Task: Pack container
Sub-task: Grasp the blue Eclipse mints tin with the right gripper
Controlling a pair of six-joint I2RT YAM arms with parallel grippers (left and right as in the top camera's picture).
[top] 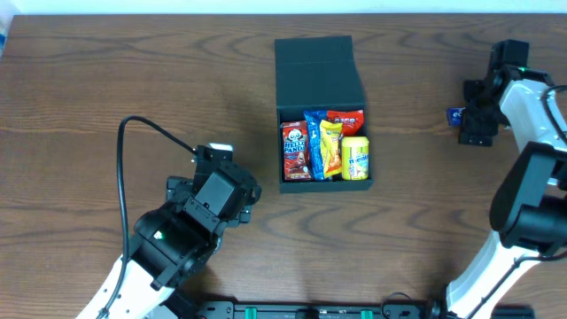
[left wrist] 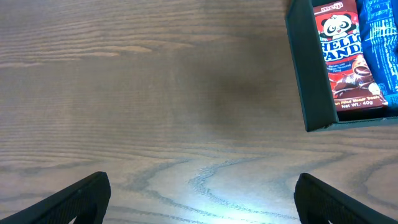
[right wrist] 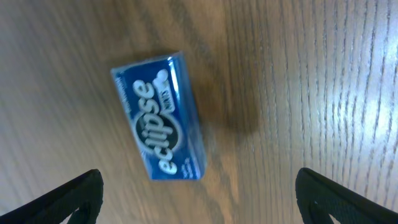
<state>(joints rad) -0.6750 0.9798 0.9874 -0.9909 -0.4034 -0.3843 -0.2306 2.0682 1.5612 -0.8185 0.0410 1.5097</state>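
The blue Eclipse pack (top: 454, 116) (right wrist: 160, 127) is narrow enough to fit the gap between the robot's fingers, so the right gripper next needs to move down onto it, one finger along each long side.
The container (top: 285, 120) is a dark teal box in the middle of the table, its flap lid (top: 317, 69) folded open at the back. Inside lie a red Hello Panda packet (top: 295, 151), a blue packet (top: 315, 142), a yellow packet (top: 331, 149), a red packet (top: 346, 119) and a yellow box (top: 355, 158). My left gripper (top: 241, 197) hovers open over bare wood left of the container (left wrist: 308, 81), nothing between its fingers (left wrist: 74, 199). My right gripper (top: 477, 115) is open above a blue Eclipse pack (right wrist: 160, 127) lying flat at the far right (top: 455, 115).
A black cable (top: 146, 128) loops over the table behind the left arm. The right arm's white links (top: 532, 177) run down the right edge. Wood tabletop (top: 133, 71) surrounds the container on all sides.
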